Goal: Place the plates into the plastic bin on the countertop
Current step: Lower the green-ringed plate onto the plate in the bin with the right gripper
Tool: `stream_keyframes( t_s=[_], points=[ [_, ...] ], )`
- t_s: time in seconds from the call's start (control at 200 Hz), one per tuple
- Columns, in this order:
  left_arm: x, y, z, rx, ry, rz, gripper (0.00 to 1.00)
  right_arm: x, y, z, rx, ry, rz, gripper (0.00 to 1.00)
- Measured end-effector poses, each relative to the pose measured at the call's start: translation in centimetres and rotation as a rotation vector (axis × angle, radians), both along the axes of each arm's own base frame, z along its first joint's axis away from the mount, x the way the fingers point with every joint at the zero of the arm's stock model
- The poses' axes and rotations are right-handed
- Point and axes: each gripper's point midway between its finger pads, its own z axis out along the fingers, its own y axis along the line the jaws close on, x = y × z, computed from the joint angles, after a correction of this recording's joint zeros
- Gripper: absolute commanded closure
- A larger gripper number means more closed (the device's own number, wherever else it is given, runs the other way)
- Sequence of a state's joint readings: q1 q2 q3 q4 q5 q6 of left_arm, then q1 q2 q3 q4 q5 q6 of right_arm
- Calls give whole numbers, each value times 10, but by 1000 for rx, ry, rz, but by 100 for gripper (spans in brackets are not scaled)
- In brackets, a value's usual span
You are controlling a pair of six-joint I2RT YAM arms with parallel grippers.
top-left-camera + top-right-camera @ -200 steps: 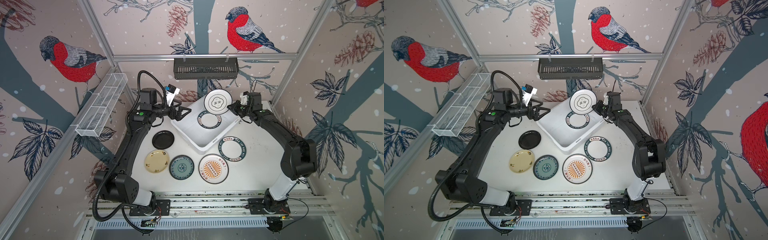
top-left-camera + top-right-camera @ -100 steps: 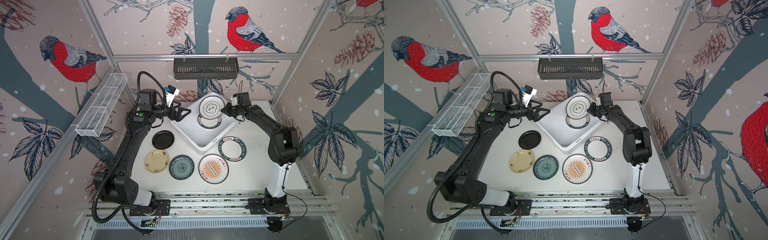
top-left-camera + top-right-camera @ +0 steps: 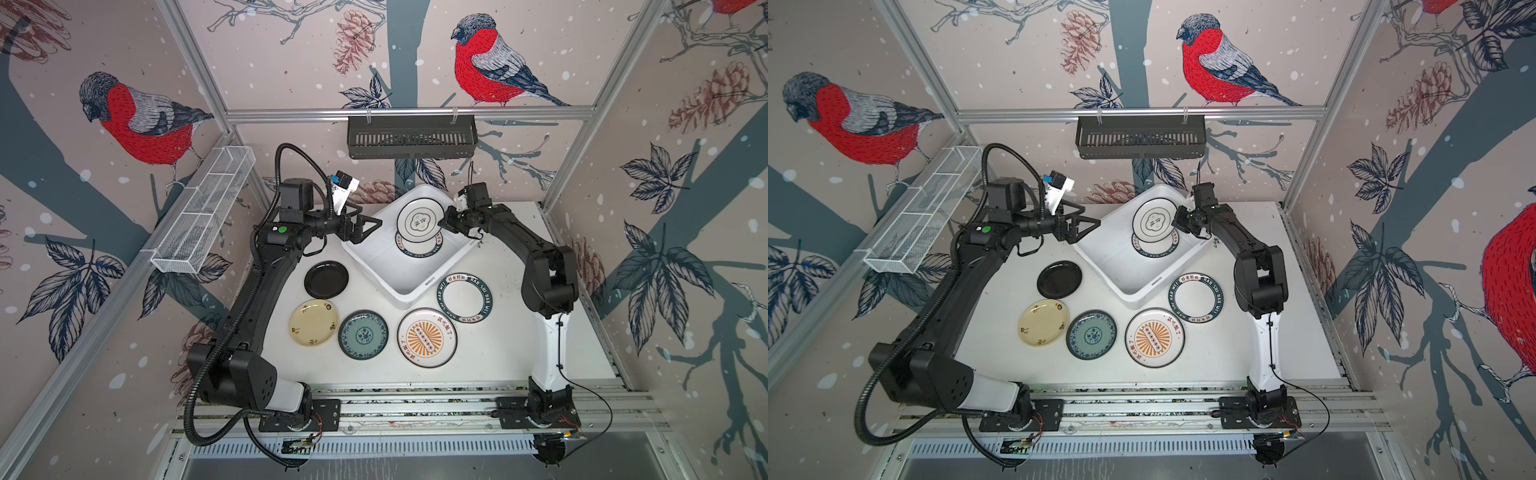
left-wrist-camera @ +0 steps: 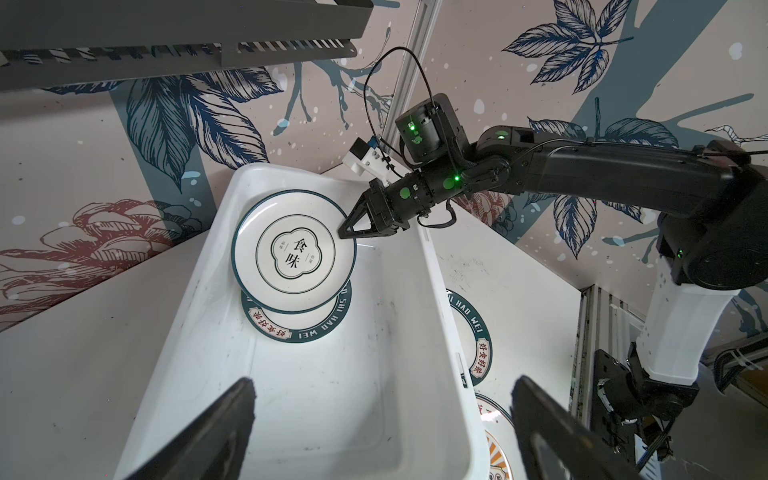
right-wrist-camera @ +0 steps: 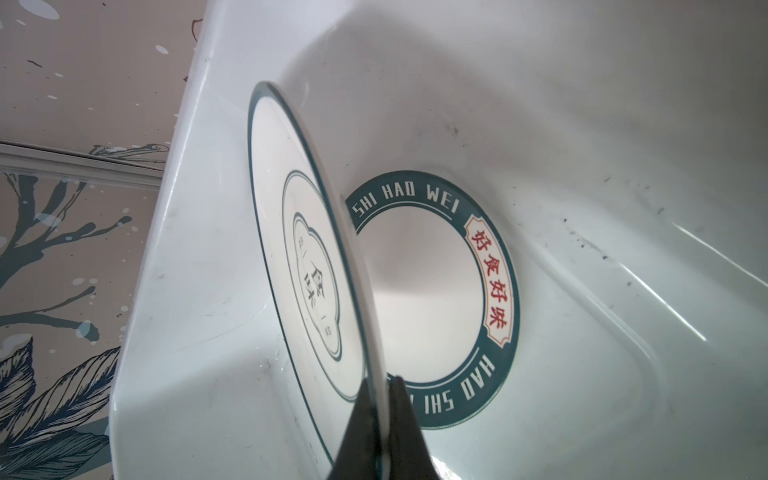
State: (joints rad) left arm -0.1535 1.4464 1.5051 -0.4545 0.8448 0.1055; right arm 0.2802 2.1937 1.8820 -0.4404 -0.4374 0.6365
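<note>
I will lower my right gripper to set the held plate down there and release the plate's rim, because the plate still hangs tilted above the green-lettered plate in the bin (image 5: pixel 432 296).
My right gripper (image 3: pixel 444 220) (image 5: pixel 380 399) is shut on the rim of the thin-black-ring plate (image 3: pixel 419 220) (image 5: pixel 291 232). It holds the plate tilted inside the white plastic bin (image 3: pixel 386 266) (image 4: pixel 316 399), over a green-lettered plate (image 3: pixel 419 250) (image 5: pixel 419 291) that lies flat on the bin floor. My left gripper (image 3: pixel 370 224) (image 4: pixel 382 386) stands open and empty over the bin's left rim. On the countertop (image 3: pixel 498 353) lie the black (image 3: pixel 326 279), cream-yellow (image 3: pixel 313 323), teal (image 3: pixel 363 334), orange sunburst (image 3: pixel 427 337) and another green-lettered plate (image 3: pixel 464 298).
A black slotted rack (image 3: pixel 411 137) hangs on the back wall above the bin. A white wire-mesh basket (image 3: pixel 203 216) is fixed along the left wall. The bin sits diagonally at the back, its near corner beside the green-lettered plate on the countertop.
My right gripper has carried the black-ring plate from the bin's back corner leftward and down into the bin, over the green-lettered plate. The left arm has not moved.
</note>
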Motion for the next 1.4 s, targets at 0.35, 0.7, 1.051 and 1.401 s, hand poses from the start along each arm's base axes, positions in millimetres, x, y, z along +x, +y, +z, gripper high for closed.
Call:
stream_keyframes(
  t_s=[0.35,0.7,1.051,1.401],
  points=[
    [0,0,0,0,1,0,5,7,-1,-18,-52,36,24,98],
    [0,0,-1,0,1,0,5,9,-2,-34,-63,60,37,96],
    [0,0,-1,0,1,0,5,11,-7,-40,-59,73,32,93],
    [0,0,-1,0,1,0,5,10,-6,-43,-52,81,37,90]
  ],
)
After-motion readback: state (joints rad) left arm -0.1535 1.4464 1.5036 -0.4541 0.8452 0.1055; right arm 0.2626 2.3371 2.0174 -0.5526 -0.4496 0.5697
